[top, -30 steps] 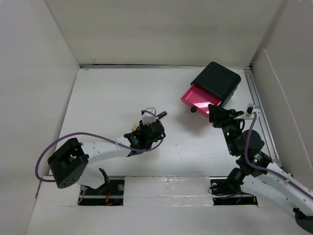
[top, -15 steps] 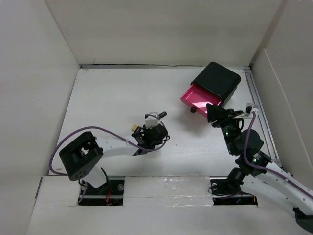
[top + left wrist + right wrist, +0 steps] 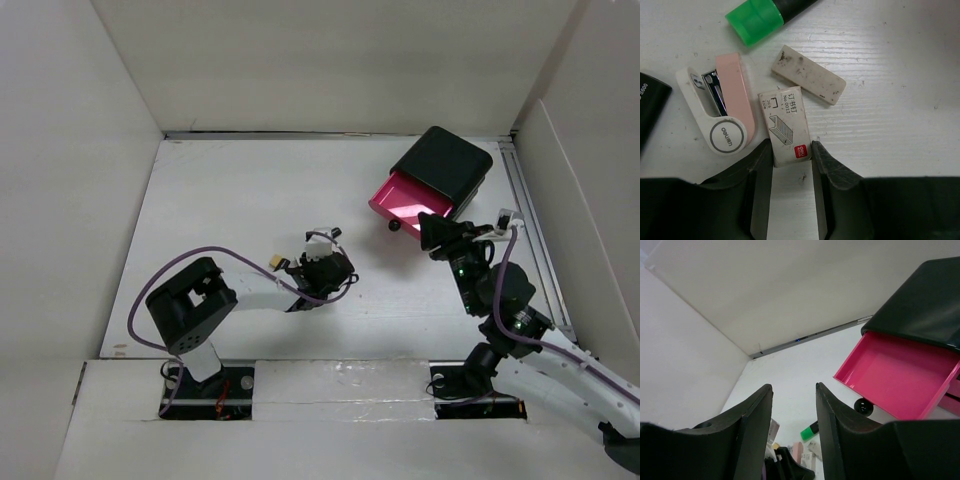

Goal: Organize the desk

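The bare pink drawer [image 3: 404, 203] is outward of the robot's left gripper, to its right in the top view, so the left gripper should lift the staple box up and across and release it inside.
On the white desk [image 3: 230, 200] a small heap of stationery lies under my left gripper [image 3: 323, 248]. The left wrist view shows a white staple box [image 3: 787, 127], a worn eraser [image 3: 809, 75], a pink and white stapler [image 3: 722, 115] and a green-capped highlighter [image 3: 760, 14]. My left gripper [image 3: 792, 150] is down on the desk, its jaws touching both sides of the staple box's near end. My right gripper [image 3: 432, 232] hangs open and empty just in front of the open pink drawer [image 3: 405, 200]; it also shows in the right wrist view [image 3: 794, 386].
The black drawer box [image 3: 445, 165] stands at the back right with its top pink drawer [image 3: 895, 375] pulled out and bare. A small black round knob is fixed to the middle of the drawer's front. White wall panels [image 3: 330, 60] enclose the desk.
My left arm has swung to the right and its gripper has shifted a little right and nearer over the stationery. My right gripper has edged slightly towards the drawer.
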### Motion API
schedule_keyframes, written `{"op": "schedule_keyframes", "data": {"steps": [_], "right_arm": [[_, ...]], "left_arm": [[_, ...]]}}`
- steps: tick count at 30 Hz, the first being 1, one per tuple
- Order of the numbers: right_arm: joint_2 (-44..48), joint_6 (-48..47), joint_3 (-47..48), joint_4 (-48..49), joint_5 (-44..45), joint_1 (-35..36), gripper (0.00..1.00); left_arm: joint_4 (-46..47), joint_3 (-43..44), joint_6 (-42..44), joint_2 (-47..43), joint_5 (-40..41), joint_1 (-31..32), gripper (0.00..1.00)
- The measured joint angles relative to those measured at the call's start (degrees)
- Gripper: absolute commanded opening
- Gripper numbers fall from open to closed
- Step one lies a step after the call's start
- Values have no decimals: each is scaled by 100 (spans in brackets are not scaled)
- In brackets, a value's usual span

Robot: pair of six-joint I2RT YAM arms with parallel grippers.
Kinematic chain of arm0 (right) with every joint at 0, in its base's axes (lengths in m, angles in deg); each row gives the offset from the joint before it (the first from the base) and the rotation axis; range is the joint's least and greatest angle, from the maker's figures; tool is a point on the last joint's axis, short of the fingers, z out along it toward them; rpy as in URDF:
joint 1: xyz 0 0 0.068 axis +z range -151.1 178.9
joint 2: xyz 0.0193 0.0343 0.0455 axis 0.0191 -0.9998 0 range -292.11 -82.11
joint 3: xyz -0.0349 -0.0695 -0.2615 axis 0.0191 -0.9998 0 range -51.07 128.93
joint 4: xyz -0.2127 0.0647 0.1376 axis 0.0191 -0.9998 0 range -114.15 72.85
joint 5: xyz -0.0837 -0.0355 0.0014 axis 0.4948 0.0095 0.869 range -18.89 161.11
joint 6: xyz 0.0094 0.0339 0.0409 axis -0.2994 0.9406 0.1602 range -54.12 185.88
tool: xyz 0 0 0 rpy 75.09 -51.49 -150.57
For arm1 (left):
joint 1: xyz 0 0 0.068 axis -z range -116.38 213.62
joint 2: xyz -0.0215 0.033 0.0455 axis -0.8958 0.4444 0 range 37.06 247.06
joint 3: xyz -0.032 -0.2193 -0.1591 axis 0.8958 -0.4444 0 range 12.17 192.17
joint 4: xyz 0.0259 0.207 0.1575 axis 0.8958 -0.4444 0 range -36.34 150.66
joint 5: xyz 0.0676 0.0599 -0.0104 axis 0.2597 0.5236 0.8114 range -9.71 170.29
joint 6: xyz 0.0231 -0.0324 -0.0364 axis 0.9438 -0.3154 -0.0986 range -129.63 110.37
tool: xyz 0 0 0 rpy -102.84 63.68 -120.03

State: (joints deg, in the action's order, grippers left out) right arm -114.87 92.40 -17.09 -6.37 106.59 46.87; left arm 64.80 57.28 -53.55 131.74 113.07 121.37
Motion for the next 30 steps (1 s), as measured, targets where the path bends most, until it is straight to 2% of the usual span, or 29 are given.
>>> {"op": "schedule_keyframes", "data": {"steps": [2,4,7,15,20,24,30], "right_arm": [[4,-7,0,11,7,0,46],[-11,-15,0,15,4,0,46],[-55,-22,0,22,7,0,46],[-177,-37,0,33,9,0,46],[-138,-39,0,28,13,0,46],[-17,-37,0,31,37,0,45],[291,-37,-11,28,162,0,45]], "left_arm": [[-2,0,-9,0,9,0,15],[-20,-4,-22,-22,7,0,12],[-136,-55,-35,-170,9,35,12],[-492,179,140,-1248,184,424,14],[28,688,730,-1488,131,492,17],[470,1368,1276,-1235,-74,487,19],[944,2885,1899,-83,-678,321,20]]}}
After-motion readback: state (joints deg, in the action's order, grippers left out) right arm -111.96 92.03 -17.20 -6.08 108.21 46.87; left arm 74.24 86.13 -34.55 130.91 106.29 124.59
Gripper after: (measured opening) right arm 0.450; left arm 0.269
